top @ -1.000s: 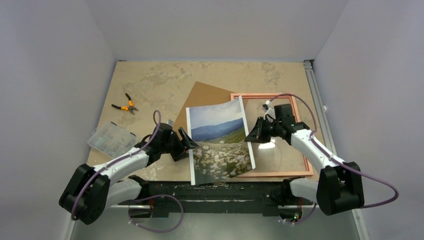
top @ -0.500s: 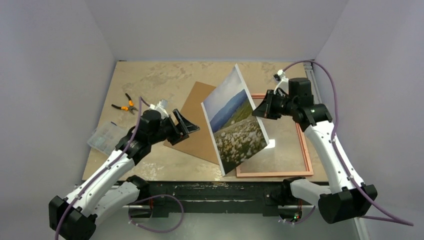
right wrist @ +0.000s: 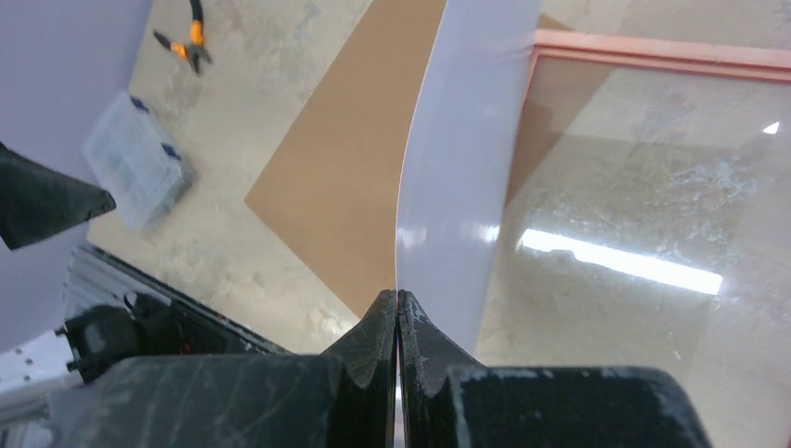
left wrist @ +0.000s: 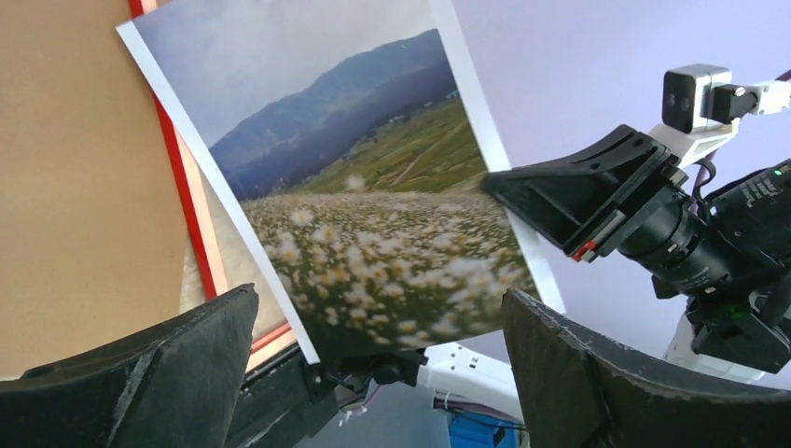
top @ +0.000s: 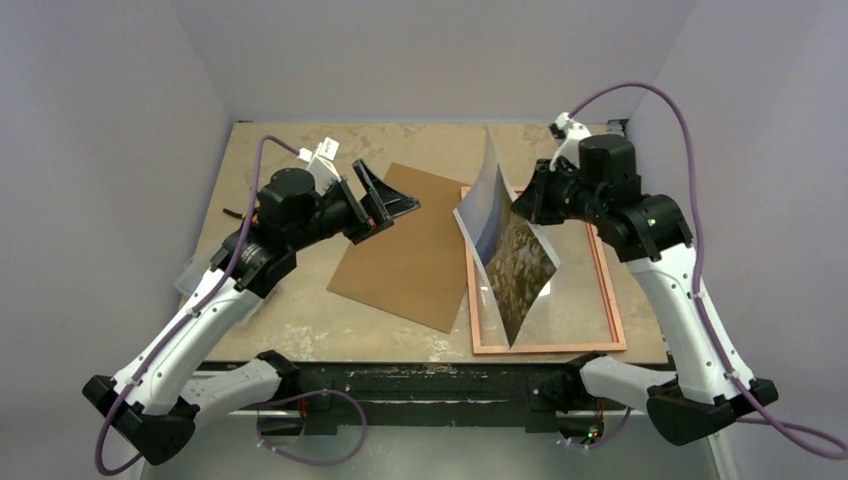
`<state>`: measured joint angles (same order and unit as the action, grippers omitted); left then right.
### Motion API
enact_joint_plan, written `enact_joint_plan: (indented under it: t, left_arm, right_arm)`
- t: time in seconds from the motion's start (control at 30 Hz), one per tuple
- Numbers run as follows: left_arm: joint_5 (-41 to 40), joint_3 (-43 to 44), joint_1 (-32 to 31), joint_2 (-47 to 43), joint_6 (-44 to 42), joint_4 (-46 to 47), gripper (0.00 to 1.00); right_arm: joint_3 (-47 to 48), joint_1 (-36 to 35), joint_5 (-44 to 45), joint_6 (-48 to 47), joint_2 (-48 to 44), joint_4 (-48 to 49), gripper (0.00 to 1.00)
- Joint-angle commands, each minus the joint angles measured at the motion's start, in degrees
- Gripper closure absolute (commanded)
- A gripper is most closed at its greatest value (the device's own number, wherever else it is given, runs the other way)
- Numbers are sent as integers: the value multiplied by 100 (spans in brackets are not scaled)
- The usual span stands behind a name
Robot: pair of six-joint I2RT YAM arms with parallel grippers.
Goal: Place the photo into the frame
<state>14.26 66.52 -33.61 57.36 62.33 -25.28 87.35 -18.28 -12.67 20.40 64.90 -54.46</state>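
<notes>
Next, my left gripper moves right in the top view, across onto the photo's upper edge (top: pixel 507 183) (left wrist: pixel 481 121) beside the right gripper, since that edge lies there.
The photo (top: pixel 512 262) hangs almost on edge above the left side of the frame (top: pixel 606 300), its lower corner near the frame's front rail. My right gripper (top: pixel 527 203) is shut on the photo's upper edge. The right wrist view shows its white reverse (right wrist: pixel 457 187) pinched at the fingertips of the right gripper (right wrist: pixel 398 301), with the frame's pane and rail (right wrist: pixel 653 51) below. My left gripper (top: pixel 388 203) is open and empty, raised above the brown board. The left wrist view shows the landscape side (left wrist: pixel 364 215) beyond the left gripper (left wrist: pixel 373 373).
The brown backing board (top: pixel 405 255) lies flat, left of the frame. Orange-handled pliers (right wrist: pixel 187 42) and a clear plastic parts box (right wrist: pixel 140 168) lie at the table's left. A black rail (top: pixel 420 385) runs along the near edge. Walls enclose three sides.
My right gripper has lifted the photo up and back, turning it from face-up to nearly on edge over the frame. My left arm has risen and moved back, away from the photo.
</notes>
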Motion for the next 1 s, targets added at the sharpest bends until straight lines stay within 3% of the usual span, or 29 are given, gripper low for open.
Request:
enact_joint_plan:
  t: [0.0, 0.2, 0.4, 0.67, 0.97]
  left_arm:
    - [-50, 177, -240, 215, -65, -200, 0]
    - [-153, 4, -372, 242, -11, -381, 0]
    - [-332, -509, -385, 106, 339, 38, 0]
    - [-156, -1151, -460, 574, 971, 1157, 8]
    - [62, -1011, -779, 1611, 1312, 2045, 23]
  right_arm:
    - [-7, -1069, 1279, 6, 188, -238, 100]
    - [-594, -2340, 2406, 448, 143, 88, 100]
    - [-1378, -3134, 2662, 776, 54, 595, 100]
    - [-1985, -3438, 2463, 1165, -240, 1109, 100]
    - [-2104, -3563, 2297, 1280, -204, 1253, 100]
